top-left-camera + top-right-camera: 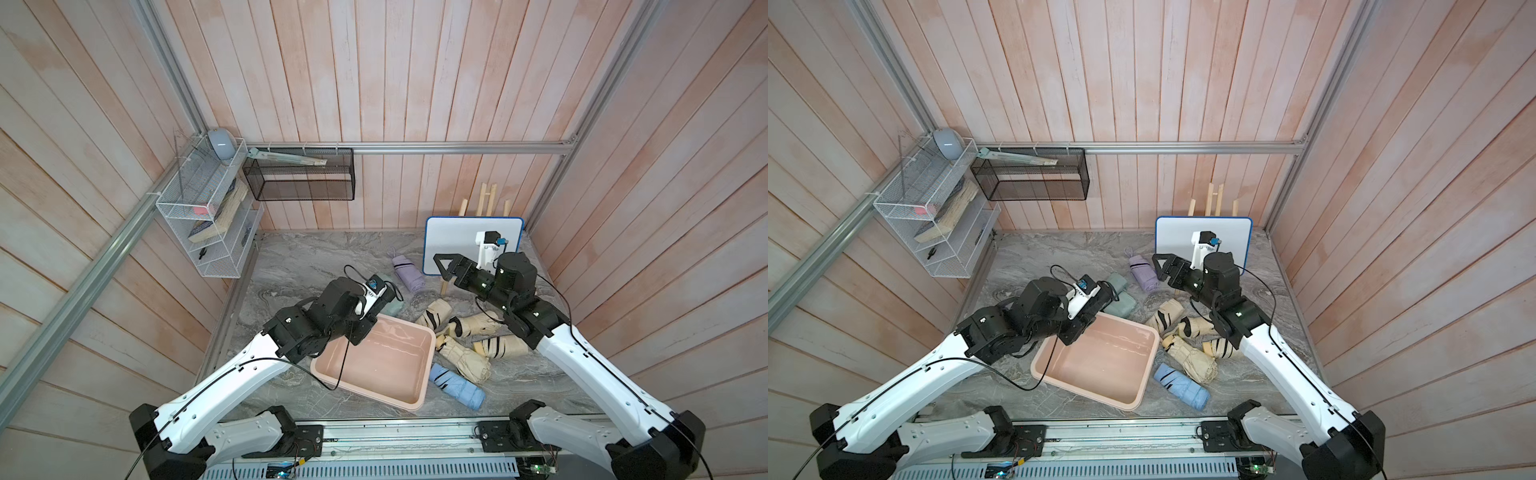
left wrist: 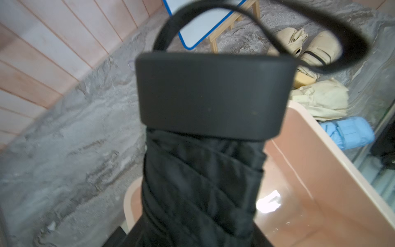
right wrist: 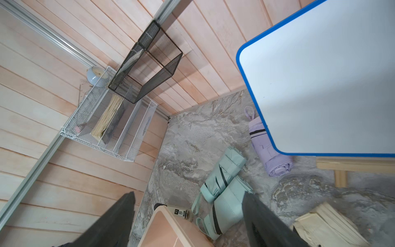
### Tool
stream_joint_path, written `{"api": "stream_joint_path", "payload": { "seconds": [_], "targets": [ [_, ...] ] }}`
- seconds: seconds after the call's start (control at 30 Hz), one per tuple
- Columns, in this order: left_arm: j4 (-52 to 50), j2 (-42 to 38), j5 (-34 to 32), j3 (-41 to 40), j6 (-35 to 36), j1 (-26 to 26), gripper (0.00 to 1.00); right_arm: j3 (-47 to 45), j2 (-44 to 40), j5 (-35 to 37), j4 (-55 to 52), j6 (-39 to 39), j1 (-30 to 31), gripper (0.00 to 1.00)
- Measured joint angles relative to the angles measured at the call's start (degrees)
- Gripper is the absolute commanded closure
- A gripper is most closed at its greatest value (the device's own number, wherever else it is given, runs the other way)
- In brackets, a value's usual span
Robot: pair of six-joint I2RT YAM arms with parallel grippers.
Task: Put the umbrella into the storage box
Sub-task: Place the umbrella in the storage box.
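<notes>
My left gripper is above and in front of the storage box's empty bottom, so next it will draw back, tilt down, lower and release the umbrella inside the storage box.
A black folded umbrella (image 2: 209, 96) with a strap loop fills the left wrist view. My left gripper (image 1: 368, 318) is shut on it above the far left corner of the storage box, and the umbrella hides the fingers. The storage box (image 1: 415, 401), a pale pink tub (image 1: 1133, 403), lies empty at the front middle. Its rim (image 2: 320, 132) shows under the umbrella. My right gripper (image 1: 442, 266) hangs open and empty in front of the whiteboard, fingers wide apart in the right wrist view (image 3: 188, 213).
Several beige umbrellas (image 1: 465, 357) and a blue one (image 1: 457, 382) lie right of the box. Two mint ones (image 3: 224, 192) and a lilac one (image 1: 407, 272) lie behind it. A whiteboard (image 1: 473, 241) stands back right. On the walls hang a white wire rack (image 1: 203, 216) and a black mesh basket (image 1: 299, 174).
</notes>
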Motion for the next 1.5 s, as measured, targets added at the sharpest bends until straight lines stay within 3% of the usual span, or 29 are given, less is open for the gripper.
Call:
{"api": "stream_joint_path", "payload": {
  "seconds": [0.17,0.37,0.8,1.1,1.5],
  "targets": [
    [-7.23,0.46,3.28,0.13,-11.08,-0.04,0.62,-0.07,-1.49,1.97,-0.61,-0.20,-0.48,0.17],
    [-10.67,6.12,3.19,0.13,-16.70,-0.04,0.62,-0.55,-1.62,2.21,-1.68,-0.37,-0.55,0.17],
    [-10.86,10.56,0.15,-6.88,-20.98,0.33,0.62,-2.25,-7.28,5.81,-5.16,-0.66,-0.59,0.18],
    [-7.85,15.82,-0.48,-7.43,-22.84,0.61,0.62,-2.56,-8.52,7.85,-6.75,-0.63,-0.59,0.18],
    [-4.70,19.39,-0.46,-12.55,-32.74,1.11,0.56,-2.58,-9.42,9.81,-7.10,-0.70,-0.92,0.17]
  ]
}}
